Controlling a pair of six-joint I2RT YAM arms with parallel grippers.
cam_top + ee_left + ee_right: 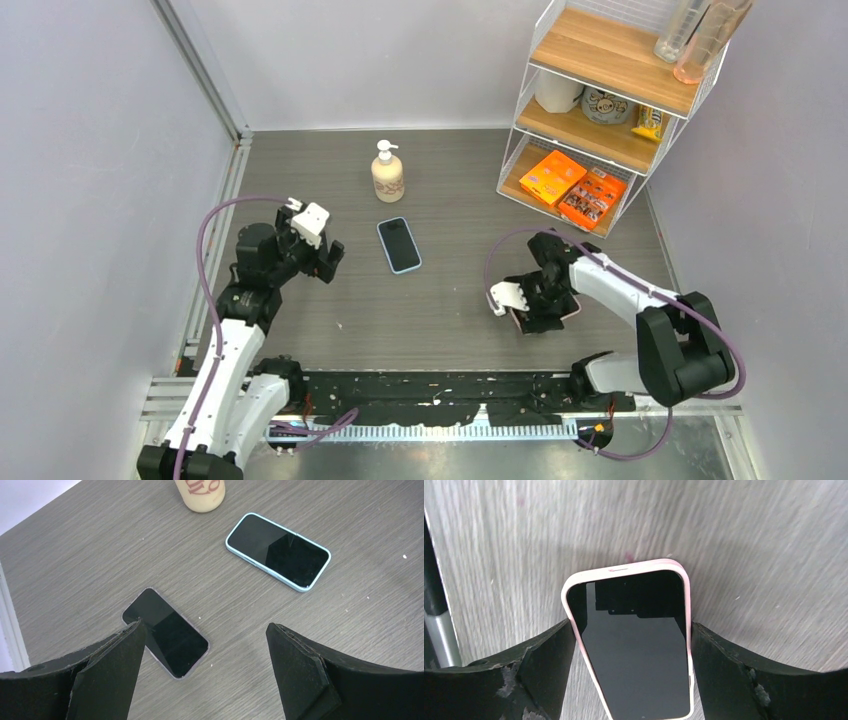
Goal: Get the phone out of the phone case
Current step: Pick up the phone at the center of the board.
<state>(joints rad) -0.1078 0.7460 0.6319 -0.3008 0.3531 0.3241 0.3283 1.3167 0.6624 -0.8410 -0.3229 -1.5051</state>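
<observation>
The long sides of the phone case are taken, so I will move my left gripper over to the phone case's free short end, which is to the gripper's right in the top view.
A phone with a dark screen (pixel 634 645) is held in a pink phone case (pixel 624 568) just above the table. My right gripper (pixel 632 625) straddles it, both fingers pressed against the case's long sides. From above, the right gripper (pixel 533 303) covers most of it and only a pink corner of the phone case (pixel 573 311) shows. My left gripper (pixel 204 625) hangs open above the table with nothing between its fingers. A bare dark phone (pixel 165 632) lies just under its left finger.
A phone in a light blue case (pixel 399 245) lies mid-table and also appears in the left wrist view (pixel 278 551). A beige pump bottle (pixel 388 172) stands behind it. A wire-and-wood shelf (pixel 600 110) with boxes and bottles fills the back right corner.
</observation>
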